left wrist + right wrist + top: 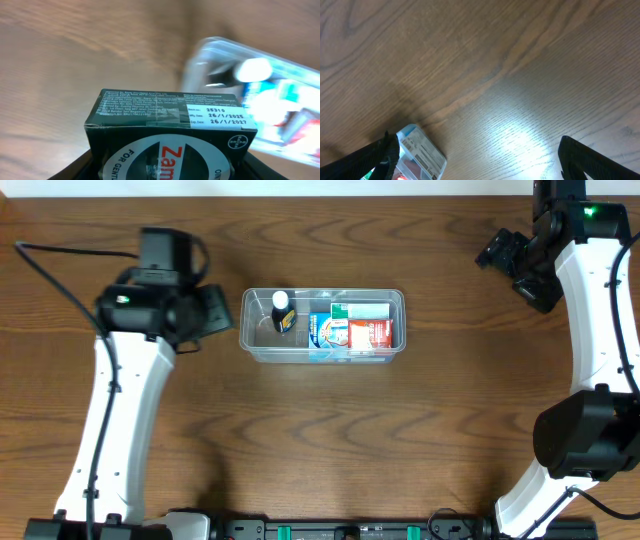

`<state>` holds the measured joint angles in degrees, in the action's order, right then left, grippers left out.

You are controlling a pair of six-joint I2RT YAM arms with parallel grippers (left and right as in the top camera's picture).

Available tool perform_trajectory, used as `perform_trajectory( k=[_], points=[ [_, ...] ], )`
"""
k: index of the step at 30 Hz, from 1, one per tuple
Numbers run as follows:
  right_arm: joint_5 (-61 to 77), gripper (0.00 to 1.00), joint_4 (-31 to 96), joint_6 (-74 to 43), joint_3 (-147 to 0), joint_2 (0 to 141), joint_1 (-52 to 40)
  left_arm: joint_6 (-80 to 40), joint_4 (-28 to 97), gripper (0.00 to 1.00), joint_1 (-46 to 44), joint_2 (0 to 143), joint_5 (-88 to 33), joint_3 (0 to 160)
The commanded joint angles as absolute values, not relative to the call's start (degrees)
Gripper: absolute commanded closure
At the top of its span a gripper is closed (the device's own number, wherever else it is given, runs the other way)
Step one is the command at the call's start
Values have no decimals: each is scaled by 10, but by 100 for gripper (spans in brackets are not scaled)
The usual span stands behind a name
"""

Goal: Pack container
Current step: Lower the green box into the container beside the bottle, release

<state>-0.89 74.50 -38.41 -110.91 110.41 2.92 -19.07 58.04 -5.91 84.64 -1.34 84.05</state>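
My left gripper should move the dark green box from outside the container [322, 352] past the white-capped bottle, down onto the blue box beside the red.
The container [322, 352] is a clear tub at the table's middle. It holds a small white-capped bottle [281, 310] at its left end and several small boxes [360, 332] in blue, red and green on the right. My left gripper [212, 312] is just left of the container and is shut on a dark green box [170, 117] with a white label. The left wrist view shows the container [220, 55] blurred ahead of the box. My right gripper [510, 255] is open and empty at the far right, apart from the container. Its fingers [477, 150] are spread wide over bare wood.
The wooden table [330, 440] runs round the container on all sides. In the right wrist view the clear tub's end, with a printed label [422, 152], shows at the lower left by the left finger.
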Motion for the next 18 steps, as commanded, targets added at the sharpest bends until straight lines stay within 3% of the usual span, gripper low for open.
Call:
perform_trajectory(
  k=[1, 9, 18],
  points=[
    [-11, 1, 746, -392, -1113, 1097, 30, -281, 565, 67, -110, 871, -13, 843],
    [-11, 1, 746, -391, -1113, 1097, 30, -290, 506, 67, -204, 963, -13, 843],
    [-11, 1, 746, -391, -1113, 1097, 30, -275, 425, 67, -244, 1032, -13, 843]
  ],
)
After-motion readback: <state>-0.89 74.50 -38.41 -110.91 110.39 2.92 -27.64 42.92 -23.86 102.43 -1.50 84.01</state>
